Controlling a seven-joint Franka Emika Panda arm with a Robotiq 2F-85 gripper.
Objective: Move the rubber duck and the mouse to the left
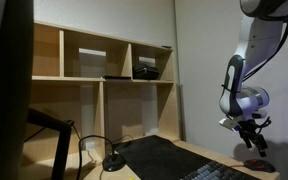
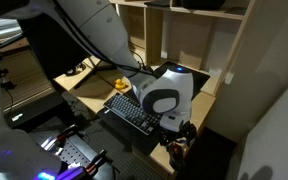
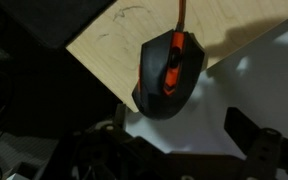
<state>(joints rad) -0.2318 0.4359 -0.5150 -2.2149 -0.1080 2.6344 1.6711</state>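
My open gripper comes down over the body of the mouse [image 1: 256,162] [image 3: 167,75] next until a finger stands on each side, since the empty fingers still hang above it.
The mouse [image 3: 167,75] is black with orange stripes and an orange cable. It lies at the edge of the wooden desk [image 3: 104,45], partly over the corner. My gripper [image 3: 180,135] is open and hovers just above the mouse, with a dark finger on each side and nothing between them. In an exterior view the gripper [image 1: 252,128] hangs a little above the mouse [image 1: 256,162]. The yellow rubber duck [image 2: 122,86] sits on the desk beyond the keyboard [image 2: 134,111], well away from the gripper [image 2: 178,136].
A wooden shelf unit [image 1: 104,75] stands behind the desk. A black round base with a cable [image 1: 114,163] sits next to a dark mat [image 1: 154,155]. The desk edge drops off right beside the mouse.
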